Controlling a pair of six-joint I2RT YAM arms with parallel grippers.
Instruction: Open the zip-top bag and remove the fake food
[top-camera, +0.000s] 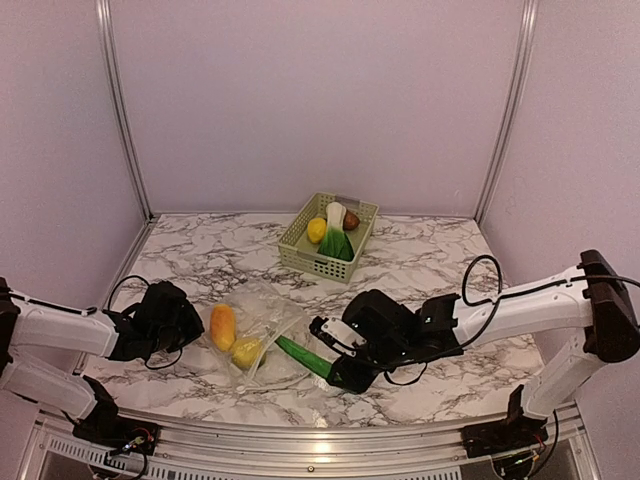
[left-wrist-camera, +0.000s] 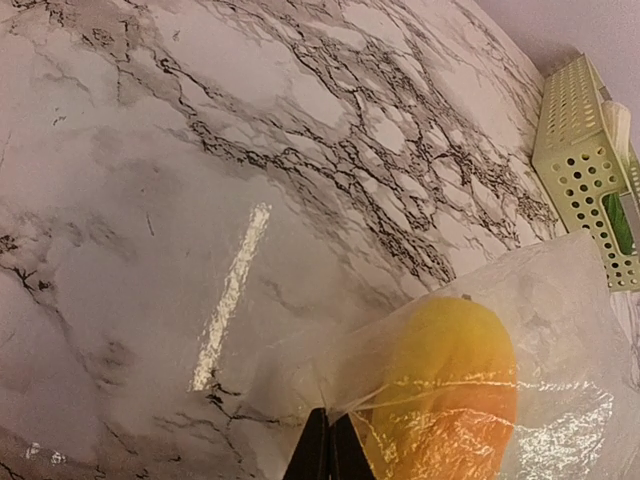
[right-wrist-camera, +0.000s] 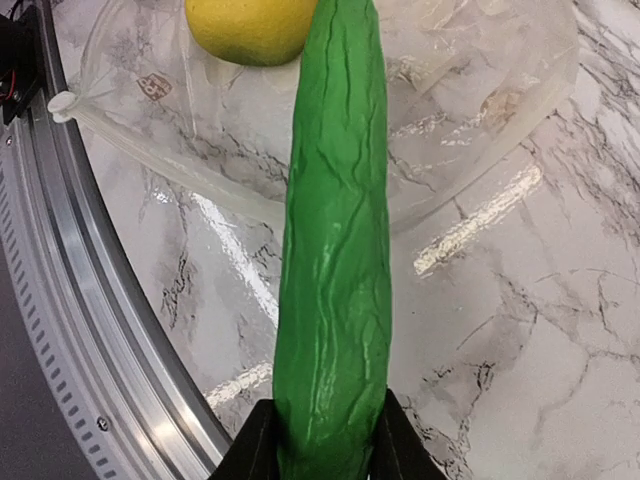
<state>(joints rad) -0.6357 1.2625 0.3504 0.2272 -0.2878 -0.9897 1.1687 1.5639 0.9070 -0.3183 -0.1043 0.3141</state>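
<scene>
I should next lift my right gripper outward, lower the pod (top-camera: 298, 355) beside the leafy vegetable and let it go. The basket outward of my gripper already has food in it.
The clear zip-top bag (top-camera: 262, 322) lies on the marble table between my grippers. An orange-yellow mango (top-camera: 222, 326) and a yellow lemon (top-camera: 246, 352) are inside it. My left gripper (top-camera: 196, 326) is shut on the bag's left edge; in the left wrist view its closed tips (left-wrist-camera: 328, 452) pinch the film (left-wrist-camera: 560, 330) beside the mango (left-wrist-camera: 450, 380). My right gripper (top-camera: 332, 370) is shut on the long green pod (top-camera: 298, 355). In the right wrist view the pod (right-wrist-camera: 335, 250) runs from my gripper (right-wrist-camera: 325, 435) over the bag's mouth (right-wrist-camera: 470, 110) towards the lemon (right-wrist-camera: 250, 25).
A pale green slotted basket (top-camera: 300, 258) stands behind the bag, holding a yellow fruit (top-camera: 316, 230), a white-green leafy vegetable (top-camera: 337, 225) and a small brown piece (top-camera: 351, 221). It also shows in the left wrist view (left-wrist-camera: 585, 150). The metal table rail (right-wrist-camera: 90, 330) runs close along the near edge.
</scene>
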